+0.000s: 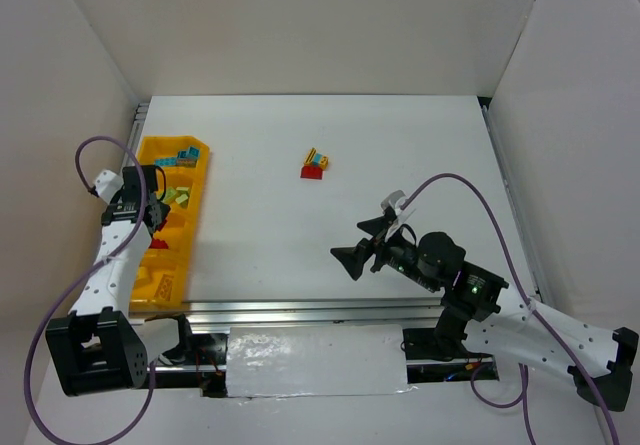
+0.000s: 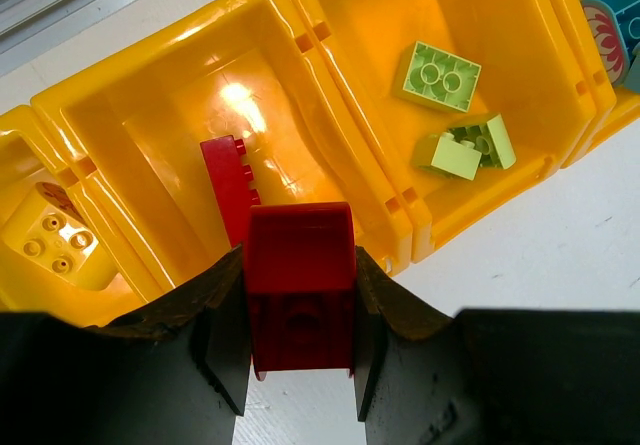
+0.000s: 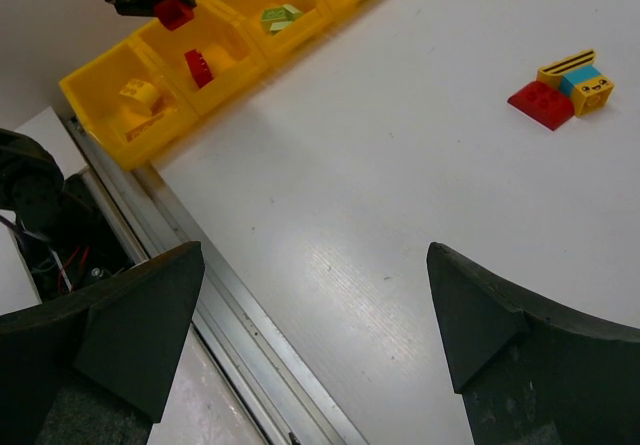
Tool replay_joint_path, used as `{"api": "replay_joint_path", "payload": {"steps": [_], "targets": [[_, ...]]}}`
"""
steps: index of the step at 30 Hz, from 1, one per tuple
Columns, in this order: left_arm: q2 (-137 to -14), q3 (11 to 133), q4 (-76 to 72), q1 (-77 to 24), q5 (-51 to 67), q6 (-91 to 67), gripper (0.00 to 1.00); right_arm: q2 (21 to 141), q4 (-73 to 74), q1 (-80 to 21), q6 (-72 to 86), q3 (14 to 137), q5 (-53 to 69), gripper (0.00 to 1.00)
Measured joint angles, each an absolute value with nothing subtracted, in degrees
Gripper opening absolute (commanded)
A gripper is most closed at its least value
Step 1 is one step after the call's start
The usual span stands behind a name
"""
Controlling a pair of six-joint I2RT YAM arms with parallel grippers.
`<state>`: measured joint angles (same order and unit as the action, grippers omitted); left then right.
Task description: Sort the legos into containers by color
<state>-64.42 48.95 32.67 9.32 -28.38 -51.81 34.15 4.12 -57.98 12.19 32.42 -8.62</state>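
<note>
My left gripper needs to go down toward the bare bottom of the container beside the other red lego (image 1: 174, 236) (image 2: 290, 165) and release my lego there, because that container has the matching color and is below the gripper.
My left gripper (image 2: 300, 261) is shut on a red lego (image 2: 300, 240) and hangs over the middle of the yellow tray (image 2: 420, 227). Below it, one container holds another red lego (image 2: 226, 177). The container to the right has two pale green legos (image 2: 441, 75), the one to the left a yellow lego (image 2: 50, 240), and teal legos (image 2: 610, 25) show at the far right. A clump of red, yellow and teal legos (image 1: 317, 162) lies mid-table. My right gripper (image 1: 364, 244) hovers open and holds nothing, well short of the clump (image 3: 560, 90).
The tray (image 1: 181, 237) runs along the table's left side. An aluminium rail (image 1: 300, 310) borders the near edge, with a shiny white sheet (image 1: 315, 360) between the arm bases. White walls enclose the table on three sides.
</note>
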Motion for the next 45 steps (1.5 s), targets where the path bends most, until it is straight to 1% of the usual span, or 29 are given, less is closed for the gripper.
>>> {"api": "replay_joint_path", "payload": {"steps": [16, 21, 24, 26, 29, 30, 31, 33, 34, 35, 36, 37, 42, 45], "targets": [[-64.3, 48.9, 33.6, 9.9, -29.4, -53.1, 0.0, 35.2, 4.3, -58.0, 12.2, 32.4, -7.9, 1.0], [-66.0, 48.9, 33.7, 11.1, -29.3, -53.4, 0.0, 35.1, 4.3, -58.0, 12.2, 32.4, -6.1, 1.0], [-68.1, 48.9, 34.1, 11.7, -29.3, -54.2, 0.03, 35.6, 4.3, -58.0, 12.2, 32.4, -5.1, 1.0], [-69.3, 48.9, 34.3, 11.9, -29.3, -54.3, 0.1, 36.2, 4.3, -58.0, 12.2, 32.4, -4.7, 1.0], [-70.3, 48.9, 33.6, 12.6, -28.7, -54.3, 0.18, 37.0, 4.3, -58.0, 12.2, 32.4, -3.2, 1.0], [-70.5, 48.8, 33.1, 13.1, -28.3, -54.2, 0.23, 37.2, 4.3, -58.0, 12.1, 32.4, -2.7, 1.0], [-70.8, 48.7, 32.6, 13.7, -27.8, -54.2, 0.37, 37.3, 4.3, -58.0, 12.1, 32.4, -2.3, 1.0], [-71.5, 48.7, 31.9, 14.4, -27.3, -54.3, 0.56, 37.5, 4.3, -58.0, 12.1, 32.4, -1.6, 1.0], [-71.8, 48.7, 31.8, 14.6, -27.2, -54.3, 0.69, 37.5, 4.3, -58.0, 12.1, 32.4, -1.4, 1.0], [-72.0, 48.7, 31.9, 14.8, -27.2, -54.3, 0.76, 37.6, 4.3, -58.0, 12.1, 32.4, -1.2, 1.0], [-72.1, 48.7, 31.9, 14.8, -27.2, -54.5, 0.86, 37.7, 4.3, -58.0, 12.1, 32.4, -1.0, 1.0], [-72.1, 48.7, 31.9, 14.8, -27.1, -54.5, 0.99, 38.0, 4.2, -58.0, 12.1, 32.4, -1.0, 1.0], [-72.1, 48.7, 31.6, 14.8, -26.5, -54.6, 0.99, 41.9, 3.8, -58.0, 13.0, 33.1, -1.8, 1.0], [-71.9, 48.7, 31.6, 14.8, -25.1, -54.3, 0.99, 48.3, 4.9, -57.9, 17.1, 35.9, -7.7, 1.0]]}}
